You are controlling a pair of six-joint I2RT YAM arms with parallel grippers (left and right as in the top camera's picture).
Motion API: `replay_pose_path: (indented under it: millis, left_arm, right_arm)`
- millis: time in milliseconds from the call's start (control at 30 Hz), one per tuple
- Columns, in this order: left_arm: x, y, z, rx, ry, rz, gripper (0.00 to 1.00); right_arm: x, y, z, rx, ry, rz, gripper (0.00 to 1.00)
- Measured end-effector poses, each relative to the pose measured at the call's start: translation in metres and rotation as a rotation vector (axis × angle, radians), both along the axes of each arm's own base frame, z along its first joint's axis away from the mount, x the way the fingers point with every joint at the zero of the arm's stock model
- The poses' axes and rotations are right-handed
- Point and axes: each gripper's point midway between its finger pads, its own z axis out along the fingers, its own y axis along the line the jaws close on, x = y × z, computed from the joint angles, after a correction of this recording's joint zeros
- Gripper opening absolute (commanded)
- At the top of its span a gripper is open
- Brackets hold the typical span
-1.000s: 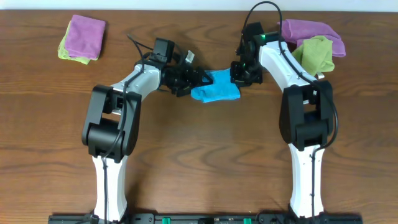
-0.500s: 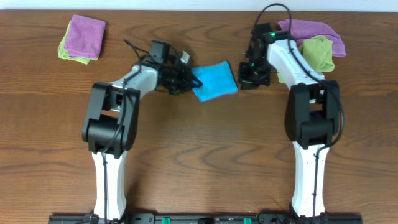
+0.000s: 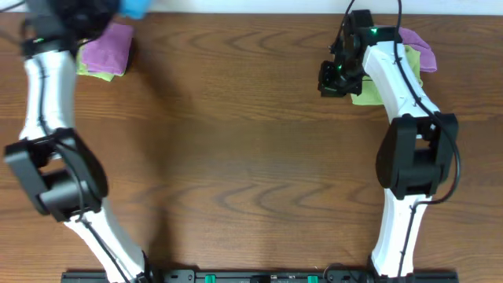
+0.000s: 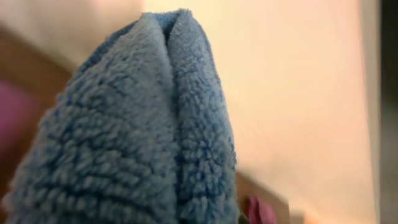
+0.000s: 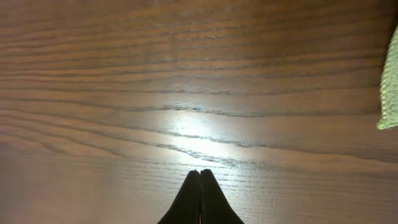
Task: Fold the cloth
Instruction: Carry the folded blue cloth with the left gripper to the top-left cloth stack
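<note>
The sky-blue cloth (image 3: 135, 6) is still hanging in the air beside the pile. My left gripper needs to lower it next onto the purple cloth (image 3: 108, 49), which is on top of the lime-green one.
The sky-blue cloth (image 3: 135, 6) hangs bunched at the table's far left back edge, lifted off the wood. My left gripper (image 3: 118, 9) is blurred there and shut on it. In the left wrist view the cloth (image 4: 137, 137) fills the left and middle of the frame as a folded fluffy wad and hides the fingers. My right gripper (image 3: 332, 79) is at the back right, shut with nothing in it. Its closed fingertips (image 5: 200, 173) point at bare wood.
A purple cloth on a lime-green one (image 3: 106, 49) lies at the back left, just below the left gripper. Another purple cloth (image 3: 418, 45) and a lime-green cloth (image 3: 365, 96) lie at the back right beside the right arm; the green edge (image 5: 390, 81) shows right of the fingers.
My left gripper shut on the blue cloth and swung it from the table's middle to the far back-left corner. The right gripper drew back to the right, away from the cloth.
</note>
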Motion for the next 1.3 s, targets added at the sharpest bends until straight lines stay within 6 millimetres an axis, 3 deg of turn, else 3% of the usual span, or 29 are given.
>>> replay_pose_path:
  millis: [33, 67, 167, 400, 667, 767, 1133, 1233, 1267, 1300]
  left_arm:
    - [-0.003, 0.027, -0.007, -0.006, 0.015, 0.051, 0.06]
    - [-0.005, 0.04, -0.01, -0.009, 0.023, 0.077, 0.06]
    - [-0.008, 0.062, -0.016, -0.02, 0.036, 0.118, 0.06]
    - [0.012, 0.062, -0.017, -0.062, -0.056, 0.101, 0.06]
    - [0.023, 0.065, -0.103, -0.198, 0.099, 0.132, 0.06]
    - [0.023, 0.066, -0.119, -0.217, 0.128, 0.14, 0.06]
    - [0.015, 0.089, -0.129, -0.226, 0.156, 0.188, 0.06]
    - [0.007, 0.096, -0.139, -0.228, 0.203, 0.207, 0.1]
    - [0.005, 0.097, -0.141, -0.226, 0.213, 0.207, 0.18]
    - [0.003, 0.097, -0.144, -0.223, 0.222, 0.205, 0.4]
  right_arm:
    - [0.0, 0.0, 0.0, 0.0, -0.001, 0.001, 0.01]
    - [0.0, 0.0, 0.0, 0.0, -0.001, 0.001, 0.01]
    - [0.001, 0.0, 0.001, 0.0, -0.005, 0.001, 0.01]
    - [0.004, 0.004, 0.001, 0.0, -0.022, 0.008, 0.01]
    - [0.005, 0.008, 0.001, 0.0, -0.028, 0.016, 0.01]
    - [0.005, 0.008, 0.001, 0.0, -0.029, 0.018, 0.01]
    - [0.005, 0.008, 0.001, -0.001, -0.031, 0.022, 0.01]
    - [0.007, 0.008, 0.002, -0.001, -0.04, 0.022, 0.01]
    - [0.008, 0.008, 0.002, 0.0, -0.043, 0.023, 0.01]
    - [0.009, 0.008, 0.002, 0.0, -0.046, 0.022, 0.01]
